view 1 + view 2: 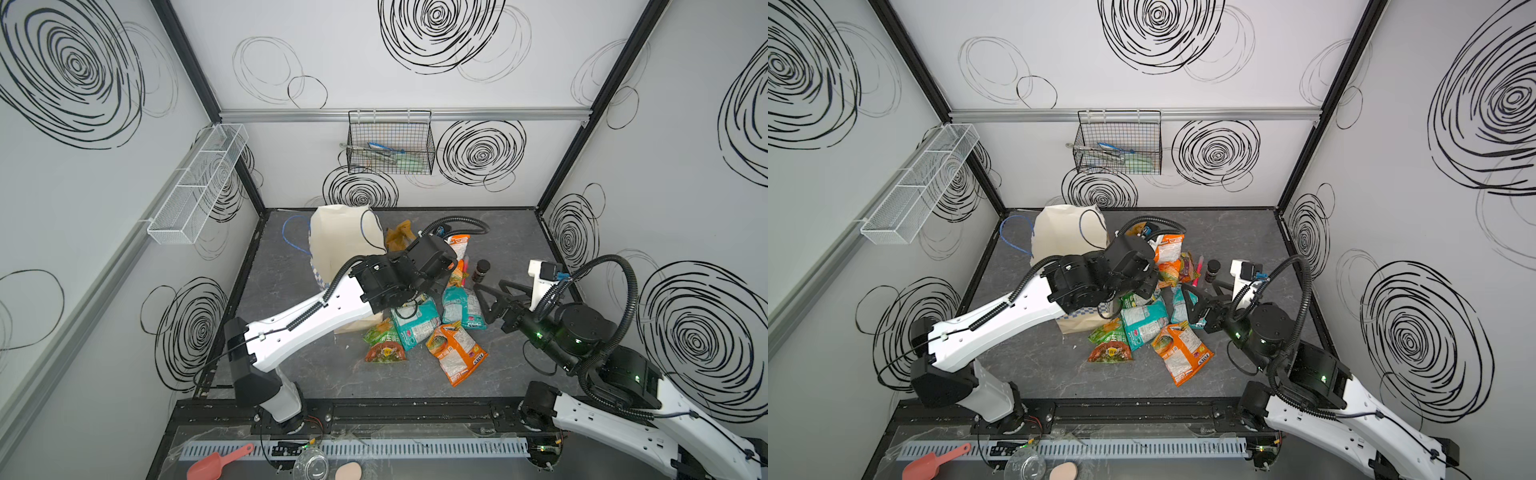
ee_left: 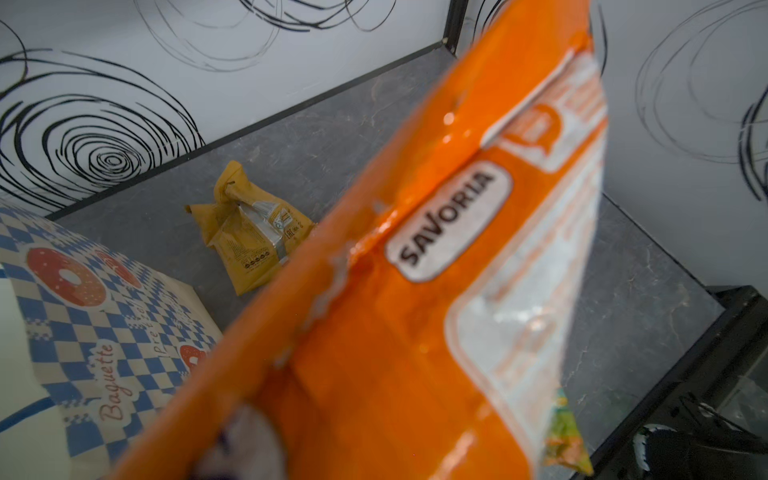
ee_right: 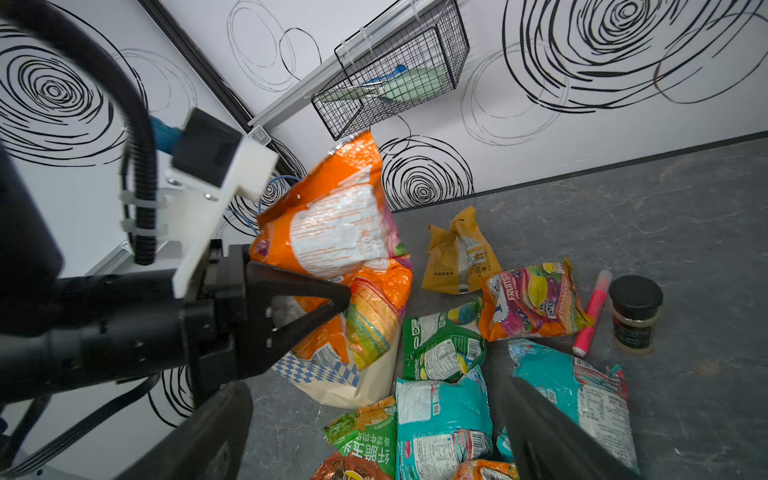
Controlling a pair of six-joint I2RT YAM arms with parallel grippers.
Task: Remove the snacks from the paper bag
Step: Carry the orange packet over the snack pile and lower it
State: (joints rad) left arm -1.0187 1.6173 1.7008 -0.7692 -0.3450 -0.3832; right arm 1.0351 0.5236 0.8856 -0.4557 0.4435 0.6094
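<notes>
The orange packet (image 3: 332, 232) goes down next as my left gripper tilts downward and releases it on top of the snack pile below, over the green and teal packets.
My left gripper (image 3: 343, 301) is shut on an orange snack packet (image 3: 332, 232) and holds it up beside the paper bag (image 1: 345, 245); that packet (image 2: 415, 291) fills the left wrist view and hides the jaws there. The cream and blue-check bag sits under my left arm, handles toward the back. Loose snacks lie on the table to the right of it: teal packets (image 1: 415, 328), a green one (image 1: 382, 334), an orange one (image 1: 457, 353), a mustard-yellow one (image 1: 400, 236) and a multicoloured one (image 3: 536, 303). My right gripper (image 1: 482, 301) hangs open and empty well above a teal packet (image 1: 461, 307).
A red marker pen (image 3: 592, 311) and a small dark jar (image 1: 482, 270) stand right of the pile. A black wire basket (image 1: 390, 143) hangs on the back wall and a white mesh shelf (image 1: 199, 183) on the left wall. A pink scoop (image 1: 218, 461) lies beyond the front rail.
</notes>
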